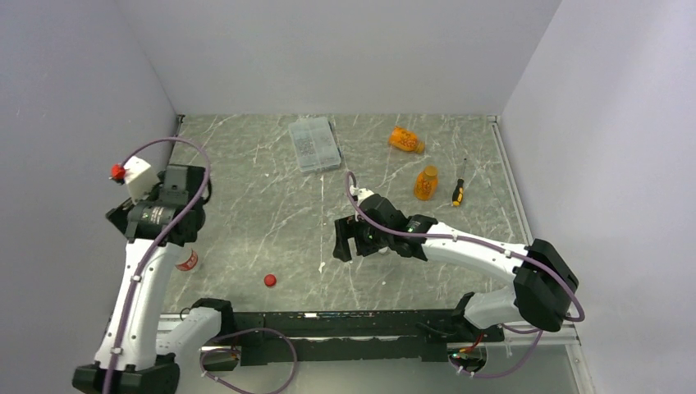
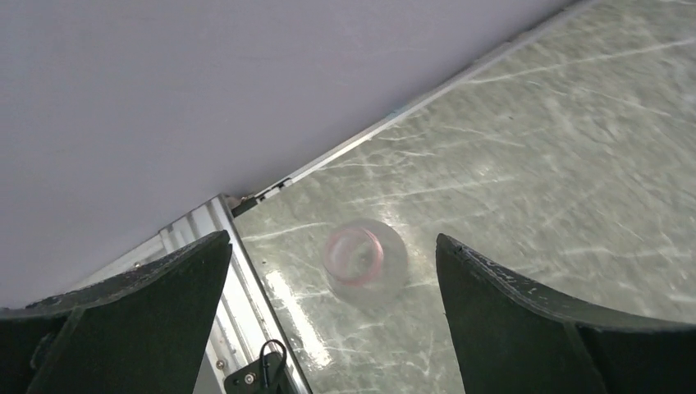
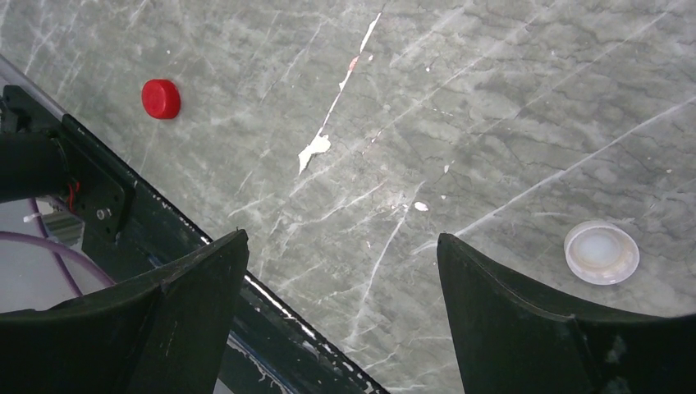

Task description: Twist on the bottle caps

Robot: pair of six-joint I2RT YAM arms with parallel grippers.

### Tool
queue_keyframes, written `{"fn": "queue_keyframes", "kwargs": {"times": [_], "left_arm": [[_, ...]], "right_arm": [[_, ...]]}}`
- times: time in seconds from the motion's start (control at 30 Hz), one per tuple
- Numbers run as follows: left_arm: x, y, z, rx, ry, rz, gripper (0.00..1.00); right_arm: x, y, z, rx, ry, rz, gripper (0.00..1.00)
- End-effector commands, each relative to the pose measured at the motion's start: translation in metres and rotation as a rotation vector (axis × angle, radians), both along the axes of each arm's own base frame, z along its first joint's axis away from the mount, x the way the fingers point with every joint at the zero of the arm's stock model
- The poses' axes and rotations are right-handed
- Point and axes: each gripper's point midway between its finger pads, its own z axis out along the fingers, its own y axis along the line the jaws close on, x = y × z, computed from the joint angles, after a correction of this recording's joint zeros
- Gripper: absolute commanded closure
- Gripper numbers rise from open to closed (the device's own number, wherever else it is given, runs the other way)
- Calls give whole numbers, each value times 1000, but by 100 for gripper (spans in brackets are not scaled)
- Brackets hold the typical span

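My left gripper moves down over the open neck of the clear bottle (image 2: 354,256) next and closes there, because the bottle stands upright between its spread fingers.
A clear bottle with a red label (image 1: 188,261) stands at the table's left edge. In the left wrist view it (image 2: 365,258) is blurred and seen from above, its open neck showing. My left gripper (image 2: 332,236) is open above it and holds nothing; it also shows in the top view (image 1: 182,238). A red cap (image 1: 270,280) lies near the front rail, also in the right wrist view (image 3: 161,98). A whitish cap (image 3: 602,252) lies beside my right finger. My right gripper (image 3: 342,235) is open and empty above the table (image 1: 351,246). Two orange bottles, one lying (image 1: 405,139) and one upright (image 1: 426,182), are at the back right.
A flat clear compartment box (image 1: 314,144) lies at the back centre. A screwdriver (image 1: 459,193) lies right of the upright orange bottle. The black front rail (image 3: 115,205) runs just below the right gripper. The side wall (image 2: 205,98) and table rim are close to the left gripper.
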Motion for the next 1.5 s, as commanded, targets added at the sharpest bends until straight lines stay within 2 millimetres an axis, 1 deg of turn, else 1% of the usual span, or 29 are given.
{"fn": "queue_keyframes", "kwargs": {"times": [0.0, 0.07, 0.17, 0.27, 0.37, 0.63, 0.73, 0.8, 0.83, 0.93, 0.97, 1.03, 1.07, 1.17, 1.27, 1.33, 1.4, 1.47], "left_arm": [[17, 19, -2, -87, -34, -15, 1], [19, 24, -9, -122, -34, -5, 1], [30, 17, -20, -167, -37, -44, 2], [33, 18, -29, -180, -17, -36, 5], [34, 19, -36, -183, -6, -28, 12], [25, 19, -62, -202, 47, 15, 25], [25, 18, -70, -208, 67, 10, 31], [28, 17, -72, -211, 77, -11, 42], [30, 16, -73, -211, 84, -26, 50], [42, 8, -70, -225, 98, -118, 80], [48, 3, -69, -236, 102, -168, 87], [60, -10, -68, -274, 121, -272, 94], [69, -23, -69, -323, 124, -357, 96], [86, -60, -67, -440, 150, -572, 100], [98, -96, -61, -541, 167, -743, 100], [104, -125, -54, -581, 174, -863, 100], [107, -163, -45, -616, 189, -1013, 100], [107, -200, -41, -656, 216, -1153, 100]], "right_arm": [[1, 3, 19, 57, -61, 21, 13], [1, 1, 18, 51, -66, 18, 13], [1, -1, 19, 52, -75, 15, 13], [2, -2, 21, 47, -83, 12, 14], [3, -3, 23, 49, -94, 12, 14], [4, -1, 20, 52, -95, 17, 15], [4, 0, 19, 54, -95, 19, 15], [4, 0, 20, 56, -96, 19, 15], [4, 0, 20, 57, -97, 19, 15], [6, 2, 24, 64, -108, 22, 15], [7, 3, 26, 69, -116, 25, 15], [9, 7, 35, 92, -142, 40, 15], [10, 8, 40, 102, -155, 47, 15], [14, 15, 62, 143, -213, 81, 14], [15, 26, 86, 210, -275, 130, 12], [15, 35, 102, 256, -315, 171, 10], [14, 45, 117, 306, -353, 221, 7], [15, 54, 133, 346, -395, 265, 4]]}}
